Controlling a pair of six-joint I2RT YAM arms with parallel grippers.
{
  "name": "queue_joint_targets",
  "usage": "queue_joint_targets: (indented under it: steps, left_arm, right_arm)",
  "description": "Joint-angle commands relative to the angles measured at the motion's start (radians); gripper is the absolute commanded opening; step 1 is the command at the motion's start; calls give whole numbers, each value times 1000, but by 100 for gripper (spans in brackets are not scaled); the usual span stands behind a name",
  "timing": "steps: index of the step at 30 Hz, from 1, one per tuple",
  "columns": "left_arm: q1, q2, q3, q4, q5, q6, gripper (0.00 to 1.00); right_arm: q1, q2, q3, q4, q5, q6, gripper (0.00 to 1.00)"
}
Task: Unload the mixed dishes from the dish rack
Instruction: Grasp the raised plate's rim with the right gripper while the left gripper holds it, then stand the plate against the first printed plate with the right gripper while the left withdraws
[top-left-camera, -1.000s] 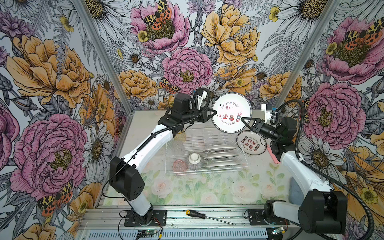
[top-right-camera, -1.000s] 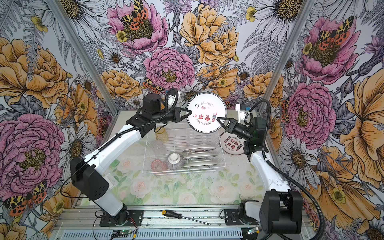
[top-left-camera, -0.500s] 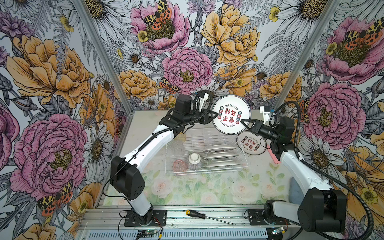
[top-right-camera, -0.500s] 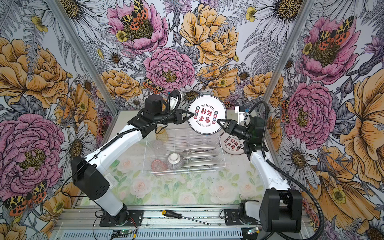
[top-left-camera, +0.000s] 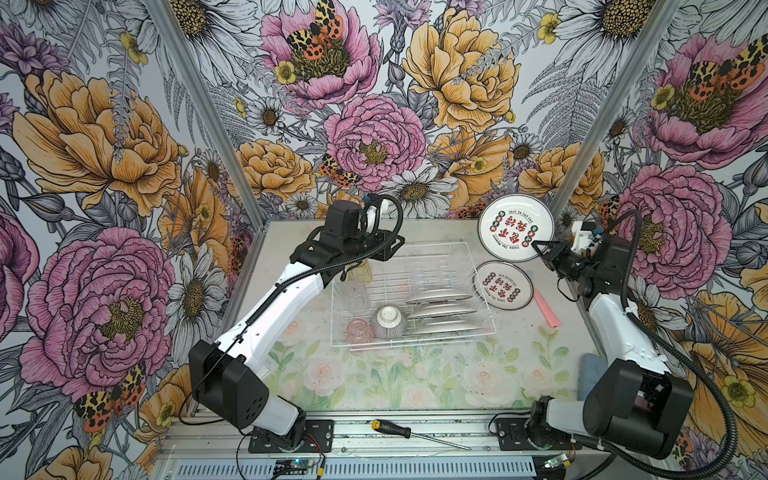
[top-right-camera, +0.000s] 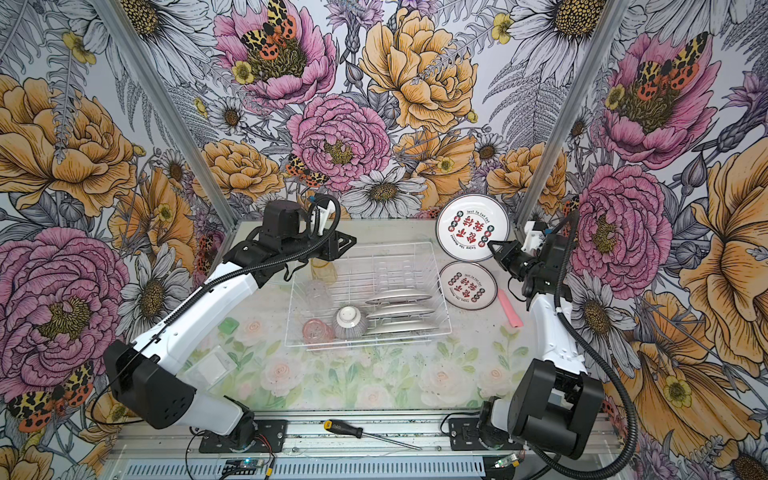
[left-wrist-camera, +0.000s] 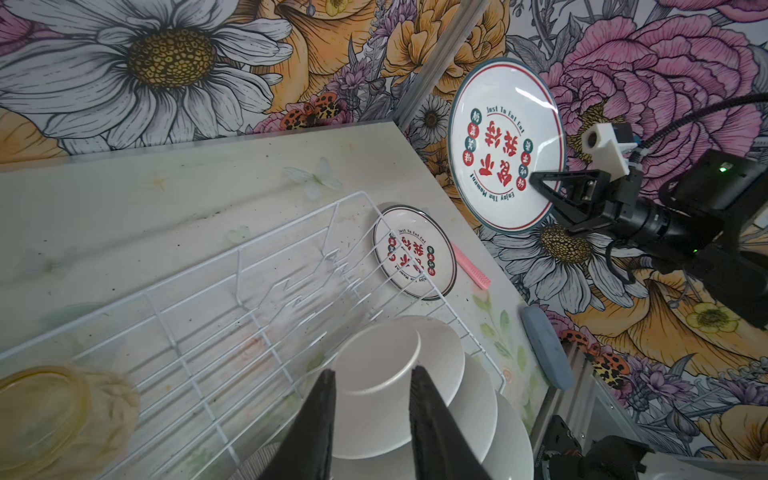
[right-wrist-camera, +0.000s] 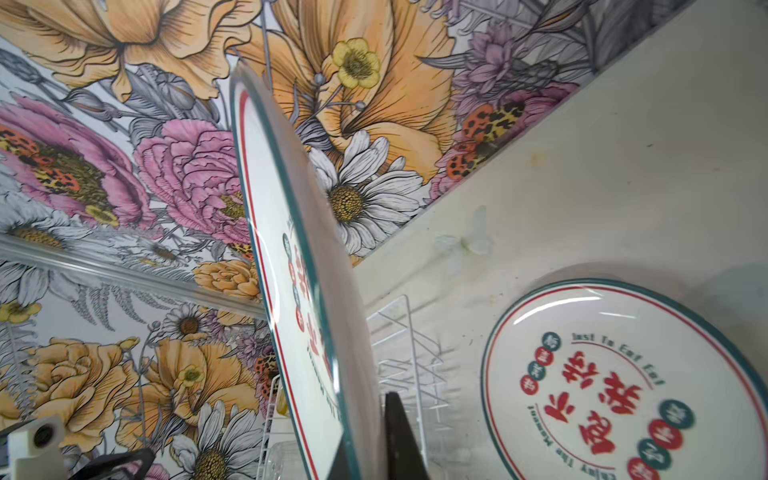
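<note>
The right gripper brings the upright plate down onto the flat plate's printed side (top-left-camera: 505, 285) (right-wrist-camera: 612, 396), bare and matching, next. It then releases the upright plate's rim, since the flat plate lies below it.
The white wire dish rack (top-left-camera: 415, 347) (top-right-camera: 365, 343) (left-wrist-camera: 249, 245) sits mid-table. In it stand three plates (top-left-camera: 440, 309) (top-right-camera: 399, 309) (left-wrist-camera: 440, 357) on edge, an upturned ribbed bowl (top-left-camera: 390, 322) (top-right-camera: 351, 322), and pink (top-left-camera: 359, 330), clear (top-left-camera: 353, 293) and yellow (top-left-camera: 359, 270) (left-wrist-camera: 50, 411) tumblers. My left gripper (top-left-camera: 388, 245) (top-right-camera: 349, 241) (left-wrist-camera: 374, 370) hovers open and empty over the rack's back left. My right gripper (top-left-camera: 534, 245) (top-right-camera: 490, 244) (right-wrist-camera: 365, 415) is shut on the rim of an upright plate (top-left-camera: 515, 228) (top-right-camera: 471, 227) (right-wrist-camera: 291, 249), above a flat plate (top-left-camera: 503, 285) (right-wrist-camera: 623, 386) on the table.
A pink strip (top-left-camera: 546, 307) lies right of the flat plate and a blue pad (top-left-camera: 590, 370) by the right arm's base. A green piece (top-right-camera: 228, 326) and a clear box (top-right-camera: 208, 368) lie under the left arm. A screwdriver (top-left-camera: 415, 432) rests on the front rail.
My left gripper has let go of the upright plate, opened and drawn back to the left. My right gripper has carried that plate to the right, over the flat plate.
</note>
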Motion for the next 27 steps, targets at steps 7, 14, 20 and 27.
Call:
queue_joint_targets:
  steps: [7, 14, 20, 27]
  left_arm:
    - [32, -37, -3, -94, -74, 64, 34]
    - [32, -6, 24, -94, -59, 55, 34]
    - [34, 9, 49, -94, -56, 55, 34]
    - [41, 30, 73, -94, -40, 56, 34]
  right_arm:
    - [-48, 125, -87, -70, 101, -128, 0]
    - [-49, 212, -106, -69, 62, -144, 0]
    - [-44, 269, -114, -69, 63, -153, 0]
    - [-42, 319, -118, -67, 66, -164, 0]
